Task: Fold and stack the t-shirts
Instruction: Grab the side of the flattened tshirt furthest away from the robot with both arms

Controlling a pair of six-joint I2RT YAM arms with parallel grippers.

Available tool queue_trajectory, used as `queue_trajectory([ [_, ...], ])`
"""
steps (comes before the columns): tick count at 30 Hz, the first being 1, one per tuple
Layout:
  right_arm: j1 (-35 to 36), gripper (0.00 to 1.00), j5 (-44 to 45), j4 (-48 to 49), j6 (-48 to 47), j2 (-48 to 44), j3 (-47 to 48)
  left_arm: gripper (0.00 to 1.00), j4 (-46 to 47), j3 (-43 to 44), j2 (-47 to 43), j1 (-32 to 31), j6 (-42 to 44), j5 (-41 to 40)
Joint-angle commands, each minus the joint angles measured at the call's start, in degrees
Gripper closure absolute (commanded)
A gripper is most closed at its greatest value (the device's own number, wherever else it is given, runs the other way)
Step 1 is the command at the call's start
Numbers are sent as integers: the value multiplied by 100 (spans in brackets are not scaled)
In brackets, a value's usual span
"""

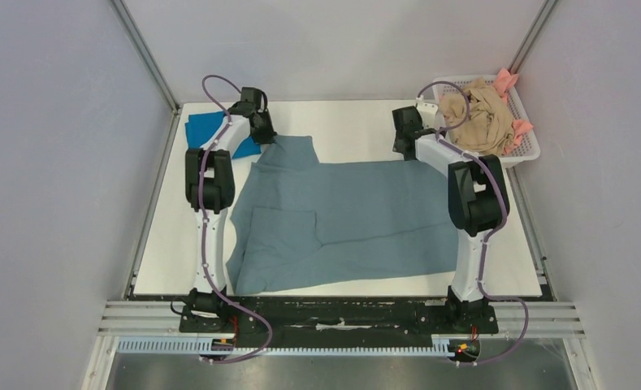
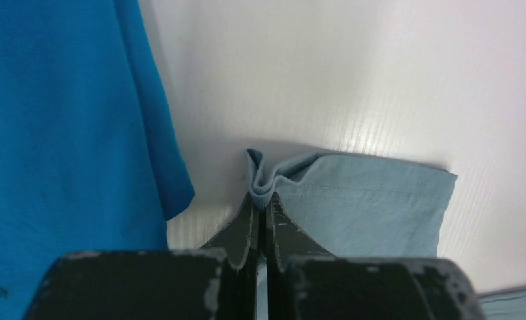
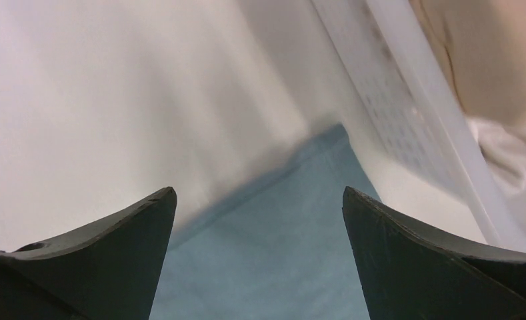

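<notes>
My left gripper carries the t-shirt's bunched sleeve hem back next and releases it over the t-shirt's folded-over near part, since that part lies back from the gripper.
A large grey-blue t-shirt (image 1: 357, 213) lies spread over the middle of the white table, its near-left part folded over. My left gripper (image 2: 265, 195) is shut on a bunched bit of its far-left sleeve hem (image 2: 353, 200); in the top view this gripper (image 1: 266, 134) sits at the sleeve's far corner. A folded bright blue t-shirt (image 1: 207, 130) lies at the far left, beside that hand (image 2: 60, 133). My right gripper (image 3: 259, 193) stands open above the grey-blue shirt's far-right corner (image 3: 280, 253), nothing between its fingers; in the top view it (image 1: 404, 140) hovers there.
A white plastic basket (image 1: 528, 146) at the far right corner holds beige (image 1: 483, 118) and pink (image 1: 508, 81) shirts; its wall (image 3: 407, 120) shows close to my right gripper. Grey walls enclose the table on three sides. Bare table (image 1: 349, 122) lies behind the shirt.
</notes>
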Motion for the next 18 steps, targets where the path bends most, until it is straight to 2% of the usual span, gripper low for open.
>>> queue_trajectory([
  [1, -37, 2, 523, -114, -221, 712, 1147, 98, 252, -95, -387, -36, 367, 292],
  [5, -68, 2, 791, -207, -263, 1127, 1410, 98, 449, -276, -484, -36, 399, 418],
  [11, -168, 2, 547, -278, -223, 1240, 1119, 98, 877, -667, -628, -40, 442, 693],
  [18, -213, 14, 593, -455, 20, 943, 572, 98, 1062, -891, -746, -36, 495, 663],
])
